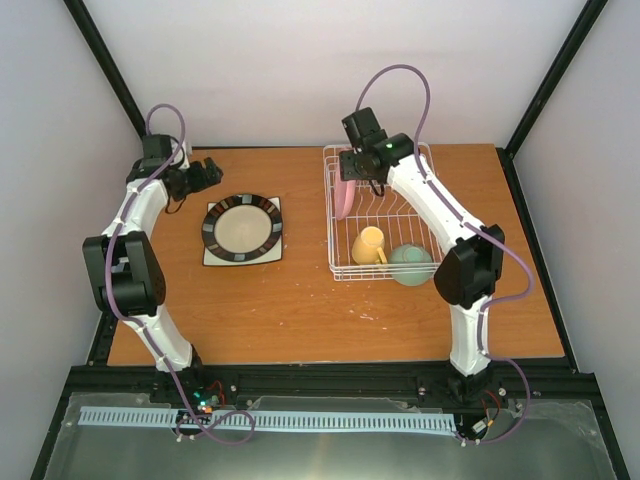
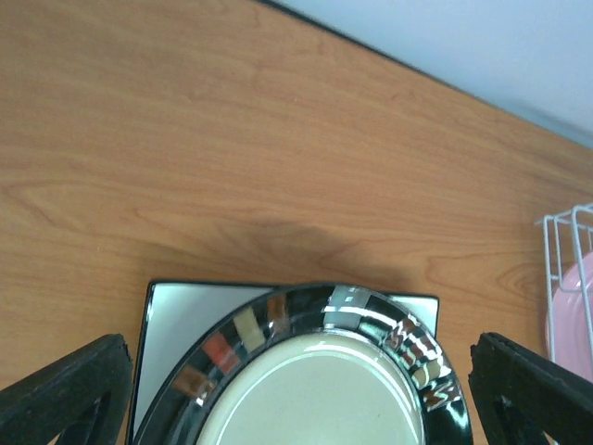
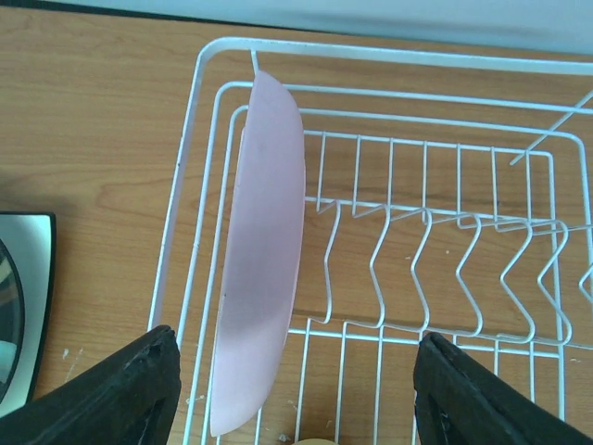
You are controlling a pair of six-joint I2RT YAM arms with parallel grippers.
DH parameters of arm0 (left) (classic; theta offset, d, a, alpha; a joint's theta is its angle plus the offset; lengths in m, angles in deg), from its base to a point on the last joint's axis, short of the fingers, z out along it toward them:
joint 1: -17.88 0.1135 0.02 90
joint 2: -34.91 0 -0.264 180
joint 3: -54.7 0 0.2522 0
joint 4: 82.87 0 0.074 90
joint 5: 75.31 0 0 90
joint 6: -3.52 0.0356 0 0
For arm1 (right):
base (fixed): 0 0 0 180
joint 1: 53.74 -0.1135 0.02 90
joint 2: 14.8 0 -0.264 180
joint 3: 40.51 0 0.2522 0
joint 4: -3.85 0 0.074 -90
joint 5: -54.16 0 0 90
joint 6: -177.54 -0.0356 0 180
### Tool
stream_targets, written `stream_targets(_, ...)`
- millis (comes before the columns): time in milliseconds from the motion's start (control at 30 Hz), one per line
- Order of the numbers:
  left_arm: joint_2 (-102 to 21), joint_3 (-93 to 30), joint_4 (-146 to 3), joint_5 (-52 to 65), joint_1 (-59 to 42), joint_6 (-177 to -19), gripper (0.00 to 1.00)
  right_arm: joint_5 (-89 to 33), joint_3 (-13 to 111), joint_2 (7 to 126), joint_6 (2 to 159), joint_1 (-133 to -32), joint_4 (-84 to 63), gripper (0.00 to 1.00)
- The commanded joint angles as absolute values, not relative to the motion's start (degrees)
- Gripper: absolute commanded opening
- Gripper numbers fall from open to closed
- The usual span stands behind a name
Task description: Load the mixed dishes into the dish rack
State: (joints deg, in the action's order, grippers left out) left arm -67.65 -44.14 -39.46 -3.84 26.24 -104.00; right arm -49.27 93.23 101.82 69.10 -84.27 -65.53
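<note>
I need to bring my left gripper down and back onto the cream plate's rim on the side away from the rack, because that plate is on top.
The black-rimmed cream plate [image 1: 242, 226] lies on the white square plate [image 1: 214, 258] left of centre. My left gripper [image 1: 205, 177] is open just beyond their far-left edge; in the left wrist view [image 2: 296, 399] the cream plate [image 2: 315, 389] and square plate [image 2: 176, 324] lie between its fingers. The white wire dish rack [image 1: 332, 215] holds the pink plate [image 1: 345, 195] on edge, the yellow mug [image 1: 370, 245] and the mint-green bowl [image 1: 410, 264]. My right gripper [image 1: 358, 168] is open and empty above the pink plate [image 3: 264, 250]. The mint-green flower plate is out of view.
The rack's zigzag plate slots [image 3: 417, 269] to the right of the pink plate hold nothing. Black frame posts and white walls close in the table at the back and sides. The rack's left edge [image 2: 561, 269] shows at the right of the left wrist view.
</note>
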Motion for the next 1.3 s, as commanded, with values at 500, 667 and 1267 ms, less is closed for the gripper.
stream_targets(500,-65.7,-32.2,-34.7,-9.7,33.0,-98.9,0.43,-50.8,87.2,92.3,70.9,-78.4,-60.1,0.68)
stream_targets(667,-67.1,-31.2,-34.4,-8.3,33.0,-97.6,0.44,-49.4,85.0,91.1,71.2,-77.6,-59.0,0.68)
stream_targets(1267,-73.3,-31.0,-36.8,-10.3,33.0,-96.3,0.43,-48.0,82.5,89.3,70.9,-76.6,-58.3,0.68)
